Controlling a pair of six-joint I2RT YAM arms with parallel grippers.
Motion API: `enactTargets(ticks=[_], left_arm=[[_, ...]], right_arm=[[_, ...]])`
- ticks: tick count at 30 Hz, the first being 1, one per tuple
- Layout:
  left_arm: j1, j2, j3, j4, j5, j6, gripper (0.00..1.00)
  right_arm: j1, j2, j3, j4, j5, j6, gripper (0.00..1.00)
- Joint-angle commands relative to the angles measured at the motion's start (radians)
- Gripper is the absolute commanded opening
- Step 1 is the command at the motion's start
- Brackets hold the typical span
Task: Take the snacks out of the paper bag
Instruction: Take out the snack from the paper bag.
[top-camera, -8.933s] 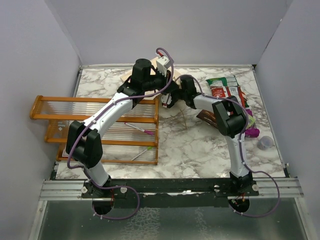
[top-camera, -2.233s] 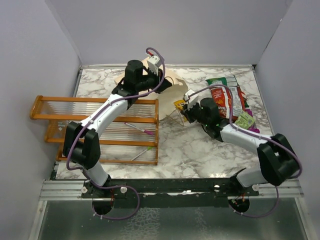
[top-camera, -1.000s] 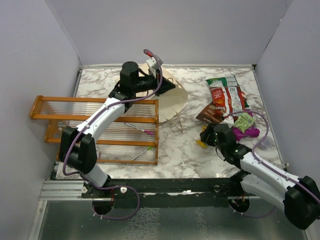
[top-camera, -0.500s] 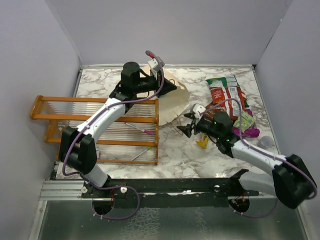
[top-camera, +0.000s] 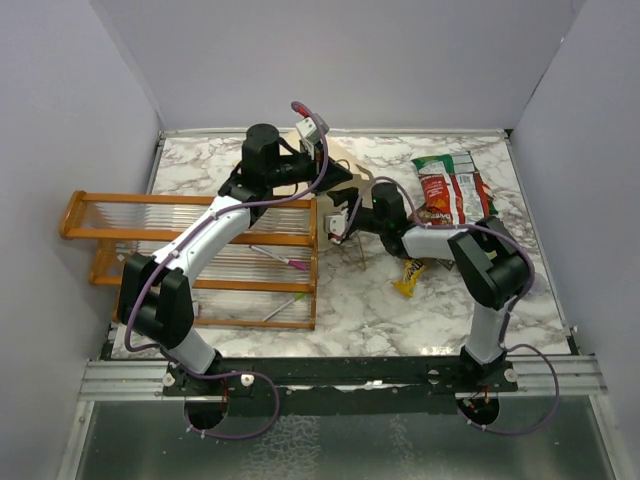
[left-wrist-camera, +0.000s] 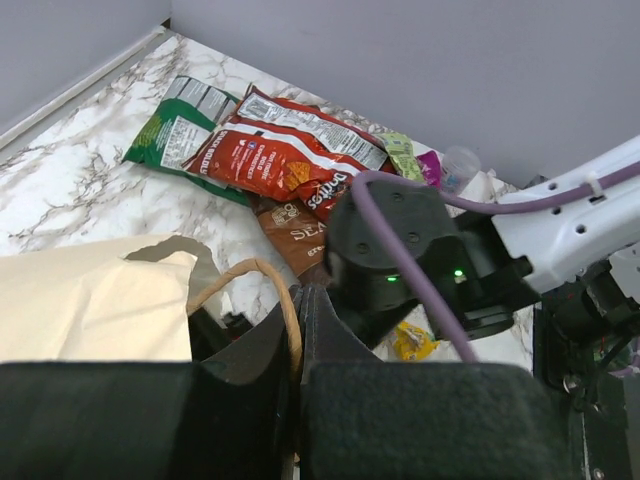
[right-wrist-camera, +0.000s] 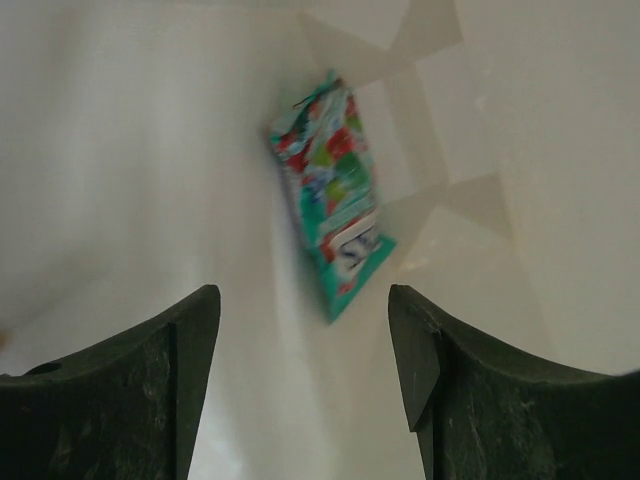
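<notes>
The teal packet is still beyond my right gripper's open fingers, so I should next push that gripper outward and deeper into the bag, onto the teal packet's near end (right-wrist-camera: 349, 257).
The cream paper bag (top-camera: 345, 165) lies on its side at the back of the table. My left gripper (left-wrist-camera: 298, 292) is shut on its twine handle (left-wrist-camera: 288, 318) and holds the mouth up. My right gripper (right-wrist-camera: 302, 300) is open inside the bag, and a teal snack packet (right-wrist-camera: 335, 215) lies just ahead of its fingers. In the top view the right gripper (top-camera: 337, 222) is at the bag's mouth. Out on the table are red chip bags (left-wrist-camera: 280, 160), a green-white packet (left-wrist-camera: 175, 125), a dark brown one (left-wrist-camera: 300, 225), and a small orange-yellow packet (top-camera: 408, 278).
An orange wooden rack (top-camera: 200, 260) fills the left side of the table, right beside the left arm. Lime (left-wrist-camera: 403, 155) and magenta (left-wrist-camera: 430, 165) packets and a small clear cup (left-wrist-camera: 460, 160) lie by the right wall. Grey walls close in three sides.
The right arm left the orange-yellow packet on the table at the front right, swung back left and pushed its opened gripper into the bag mouth. The left gripper kept hold of the handle.
</notes>
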Motion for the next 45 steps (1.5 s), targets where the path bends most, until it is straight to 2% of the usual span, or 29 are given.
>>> enactTargets(ticks=[1, 9, 11, 19, 24, 27, 29, 33, 35, 36, 38, 41, 45], left_arm=[[-0.001, -0.028, 0.01, 0.02, 0.001, 0.014, 0.0], [-0.001, -0.012, 0.016, 0.022, 0.015, 0.003, 0.0], [-0.002, -0.012, 0.018, 0.022, 0.015, 0.001, 0.0], [-0.002, -0.008, 0.014, 0.041, 0.027, -0.019, 0.0], [-0.001, 0.003, 0.01, 0.072, 0.041, -0.056, 0.0], [-0.002, 0.017, 0.005, 0.109, 0.061, -0.094, 0.0], [-0.003, 0.025, 0.004, 0.123, 0.069, -0.111, 0.0], [-0.006, 0.037, 0.005, 0.132, 0.076, -0.123, 0.0], [-0.008, 0.039, 0.005, 0.134, 0.076, -0.125, 0.0], [-0.008, 0.041, 0.005, 0.133, 0.075, -0.125, 0.0], [-0.008, 0.041, 0.004, 0.127, 0.068, -0.123, 0.0], [-0.006, 0.043, 0.005, 0.109, 0.042, -0.108, 0.0], [0.009, 0.043, 0.008, 0.097, 0.005, -0.116, 0.0]], right_arm=[[-0.004, 0.138, 0.205, -0.151, -0.04, -0.316, 0.68], [-0.024, 0.336, 0.447, -0.379, -0.008, -0.561, 0.71], [-0.028, 0.379, 0.495, -0.39, 0.011, -0.585, 0.71], [-0.031, 0.524, 0.607, -0.281, 0.035, -0.62, 0.71], [-0.03, 0.599, 0.682, -0.234, -0.018, -0.642, 0.71], [-0.017, 0.665, 0.776, -0.232, -0.042, -0.629, 0.71], [0.0, 0.722, 0.852, -0.213, -0.001, -0.618, 0.7], [0.016, 0.82, 0.981, -0.105, 0.022, -0.539, 0.68], [0.019, 0.868, 1.041, -0.075, 0.022, -0.495, 0.64], [0.021, 0.878, 1.062, -0.05, 0.019, -0.469, 0.59], [0.023, 0.882, 1.064, 0.012, 0.025, -0.382, 0.42], [0.023, 0.849, 1.007, 0.142, 0.069, -0.291, 0.24], [0.018, 0.76, 0.878, 0.223, 0.12, -0.244, 0.11]])
